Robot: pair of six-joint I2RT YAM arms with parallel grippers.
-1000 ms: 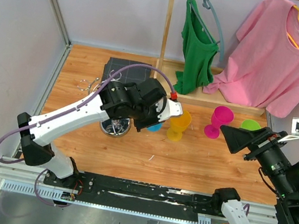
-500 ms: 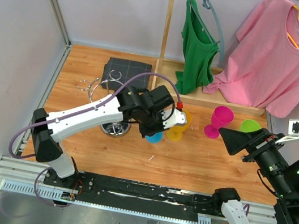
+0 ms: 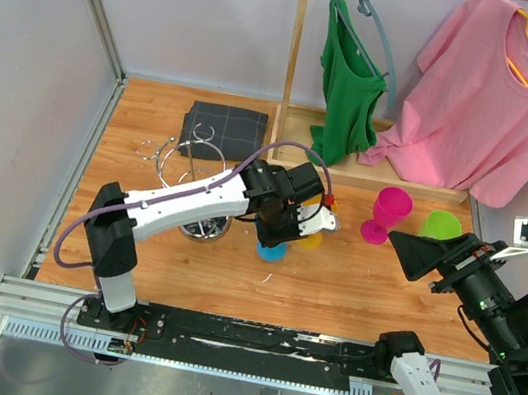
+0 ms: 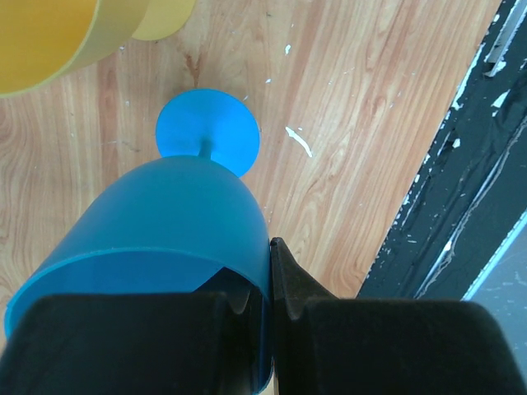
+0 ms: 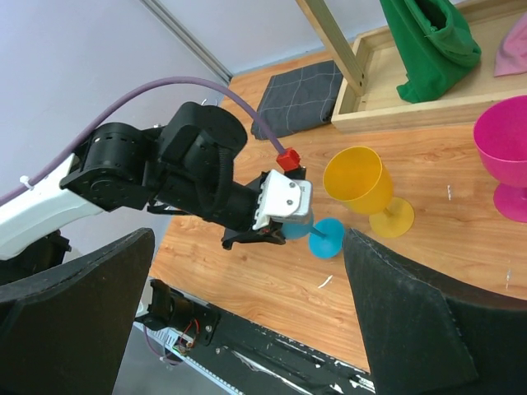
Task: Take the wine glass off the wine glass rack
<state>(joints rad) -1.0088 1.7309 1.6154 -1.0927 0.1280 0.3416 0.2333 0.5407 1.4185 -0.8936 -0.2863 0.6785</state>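
I need to lower my left gripper next and tip the blue wine glass [image 4: 177, 218] upright beside the yellow glass [image 5: 356, 177] before I open the gripper.
My left gripper [image 3: 292, 225] is shut on the rim of a blue wine glass [image 4: 177, 218], one finger inside the bowl and one outside. The glass is tilted, its round foot [image 3: 271, 251] low over the wooden table just in front of a yellow glass [image 5: 356, 177]. The blue glass also shows in the right wrist view [image 5: 328, 237]. The silver wire wine glass rack [image 3: 200, 226] stands to the left behind the left arm, with its loop arms [image 3: 195, 142] bare. My right gripper [image 3: 422, 251] is open and empty, held high over the right side of the table.
A pink glass [image 3: 386, 214] and a green glass [image 3: 442, 225] stand right of the yellow one [image 3: 316, 235]. A dark folded cloth [image 3: 225, 124] lies at the back. A wooden clothes rack [image 3: 295, 51] carries a green top and a pink T-shirt. Black rail [image 3: 270, 341] along the near edge.
My left arm has swung right and forward, away from the wire rack, carrying the blue glass down beside the yellow glass. The right arm has barely moved.
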